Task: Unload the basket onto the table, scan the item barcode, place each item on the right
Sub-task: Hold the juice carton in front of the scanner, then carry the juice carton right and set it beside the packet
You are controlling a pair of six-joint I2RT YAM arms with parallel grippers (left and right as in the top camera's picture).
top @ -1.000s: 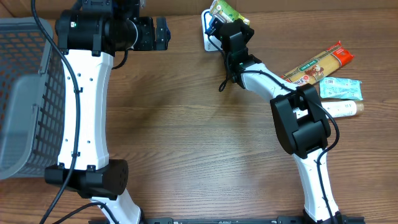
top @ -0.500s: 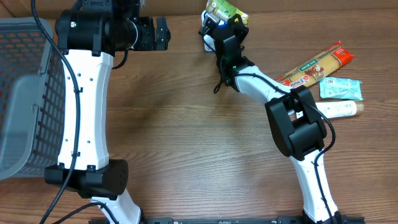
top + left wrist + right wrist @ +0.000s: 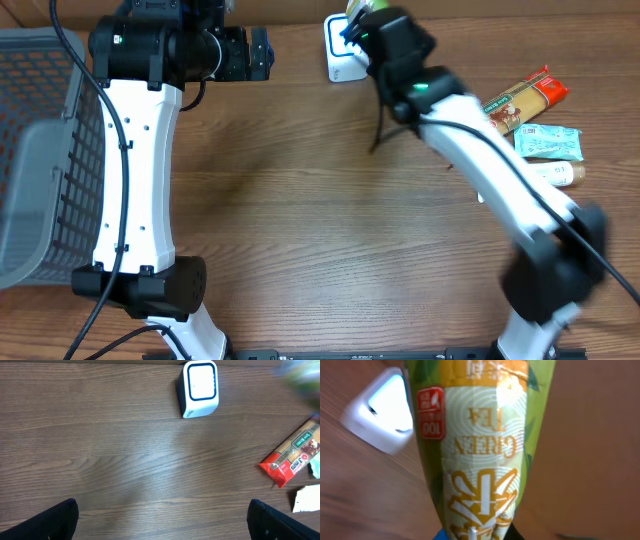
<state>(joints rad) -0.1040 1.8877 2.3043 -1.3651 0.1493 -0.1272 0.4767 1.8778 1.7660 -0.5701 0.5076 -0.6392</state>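
Observation:
My right gripper will next swing back and to the right in the overhead view, going down to release the packet by the blue-green pouch point(image 3: 530, 141), as other items lie there.
A green tea packet point(image 3: 480, 450), green and orange with white lettering, fills the right wrist view. My right gripper point(image 3: 480, 536) is shut on its lower end. The white barcode scanner point(image 3: 382, 415) with a blue-lit face stands just left of the packet. From overhead the packet point(image 3: 357, 8) is at the table's far edge, right beside the scanner point(image 3: 336, 58), with the right gripper point(image 3: 375, 28) in front of it. My left gripper point(image 3: 262, 52) hangs open left of the scanner, holding nothing. In the left wrist view the scanner point(image 3: 199, 387) stands upright and the open fingers point(image 3: 57, 520) frame bare wood.
A grey mesh basket point(image 3: 40, 150) fills the left edge. A red pasta packet point(image 3: 525, 100), a blue-green pouch point(image 3: 547, 142) and a white tube point(image 3: 555, 175) lie at the right. The right arm stretches blurred across the right half of the table.
The right arm has swung, its elbow moving out toward the right front. The packet has shifted slightly toward the far edge beside the scanner. The left arm has not moved.

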